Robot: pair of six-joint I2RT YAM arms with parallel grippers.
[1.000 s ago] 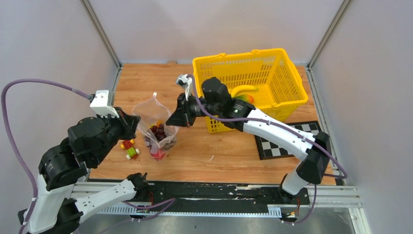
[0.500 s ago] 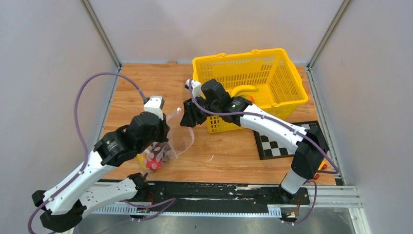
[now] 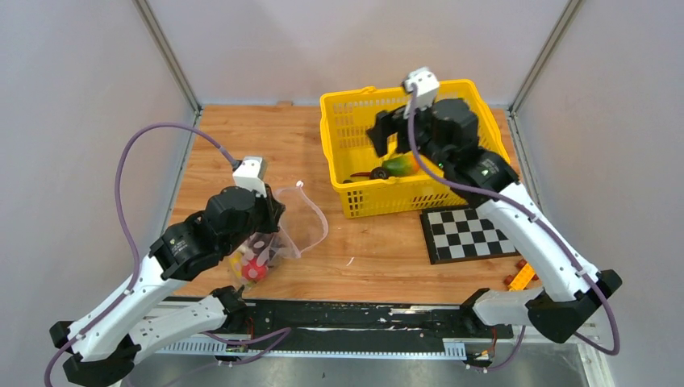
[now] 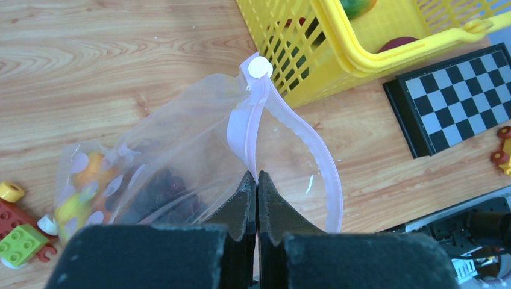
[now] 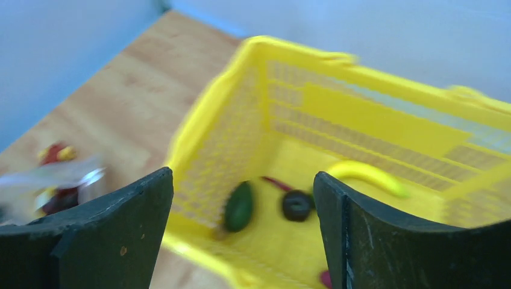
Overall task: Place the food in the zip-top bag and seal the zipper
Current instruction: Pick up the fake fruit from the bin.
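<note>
The green and orange piece (image 3: 402, 165) of food is still in the basket (image 3: 343, 105) below my right gripper, to its right in the top view, so I will reach down that way around it.
The zip-top bag (image 4: 181, 144) is clear with pale dots and slumps on the wood in front of my left arm. Its pink zipper (image 4: 256, 129) bows open, the white tab (image 4: 260, 67) at the far end. My left gripper (image 4: 257, 178) is shut on the zipper strip. Inside the bag lie dark grapes (image 4: 166, 186) and yellow and orange food (image 4: 81, 180). My right gripper (image 5: 241, 205) hangs open and holds nothing above the yellow basket (image 3: 343, 105). In the basket lie a green piece (image 5: 239, 206), a dark piece (image 5: 297, 205) and a yellow banana (image 5: 367, 177).
A black-and-white checkerboard (image 3: 472, 232) lies right of the bag, in front of the basket. Small toy blocks (image 4: 18, 238) sit left of the bag. An orange toy car (image 3: 520, 278) is at the near right edge. Grey walls close in three sides.
My right gripper let go of the bag's mouth, opened, and swung right and back over the basket. The left arm shifted toward the middle, still pinching the bag, which slumped.
</note>
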